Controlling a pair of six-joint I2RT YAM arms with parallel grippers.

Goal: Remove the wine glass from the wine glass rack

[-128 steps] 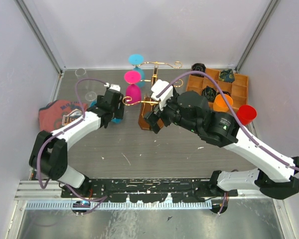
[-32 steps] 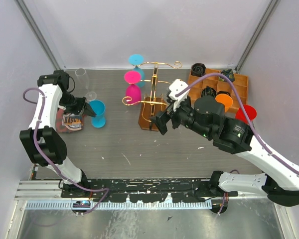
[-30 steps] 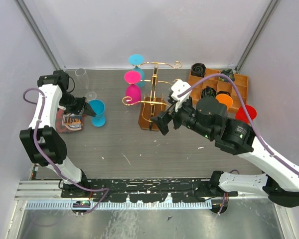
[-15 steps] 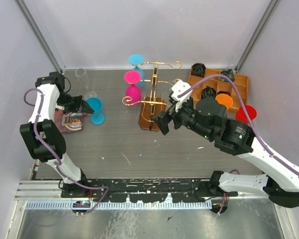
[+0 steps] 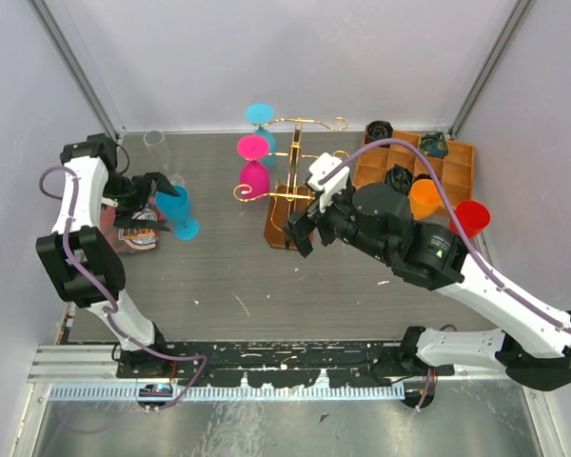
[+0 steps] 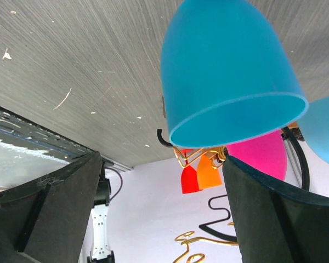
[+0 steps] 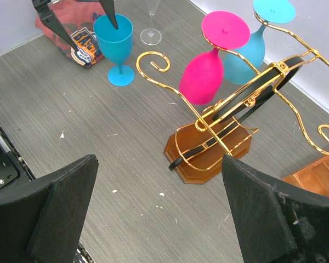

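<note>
The pink wine glass's foot is on top as the glass hangs upside down, so my right gripper will move outward and to the left in the top view to close on it.
A blue wine glass stands upright on the table, left of the wine glass rack. My left gripper is open right beside the glass's bowl, fingertips apart by the rim, holding nothing. On the gold rack a pink wine glass and another blue one hang upside down. My right gripper hovers open over the table just in front of the rack's wooden base.
A compartmented wooden tray sits back right, with orange and red glasses near it. One clear glass stands back left. A folded red printed T-shirt lies under the left arm.
My left gripper has opened and let go of the blue glass, which now stands alone; the arm drew back slightly left. My right arm shifted a little left toward the rack.
</note>
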